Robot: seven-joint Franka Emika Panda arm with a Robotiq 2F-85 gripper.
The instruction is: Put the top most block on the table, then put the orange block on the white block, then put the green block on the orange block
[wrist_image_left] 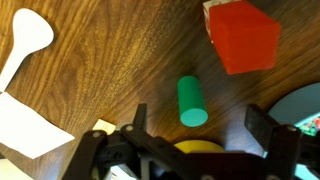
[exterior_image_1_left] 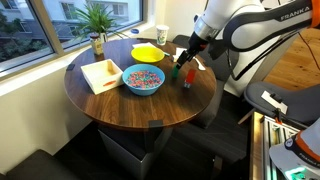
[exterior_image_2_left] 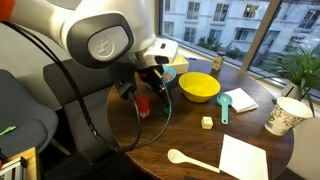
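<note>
My open gripper moves down onto the round end of the green block (wrist_image_left: pixel 192 102) next, since that end already shows between my spread fingers.
The orange block (wrist_image_left: pixel 240 35) is an orange-red cube resting on top of the small white lettered block (wrist_image_left: pixel 110 60), also seen in both exterior views (exterior_image_1_left: pixel 186 79) (exterior_image_2_left: pixel 143 105). The green block (wrist_image_left: pixel 192 102) has a round end and stands upright on the wood beside the orange one. My gripper (wrist_image_left: pixel 200 130) hovers over it, open, with nothing between the fingers. It hangs low over the table's edge region in both exterior views (exterior_image_1_left: pixel 183 62) (exterior_image_2_left: pixel 150 85). The white block (exterior_image_2_left: pixel 206 122) stands on the table.
A yellow bowl (exterior_image_2_left: pixel 198 87), a blue bowl of sprinkles (exterior_image_1_left: pixel 143 79), a white paper cup (exterior_image_2_left: pixel 285 115), a potted plant (exterior_image_1_left: pixel 97 22), a white spoon (exterior_image_2_left: pixel 190 158) and a white napkin (exterior_image_2_left: pixel 245 158) share the table.
</note>
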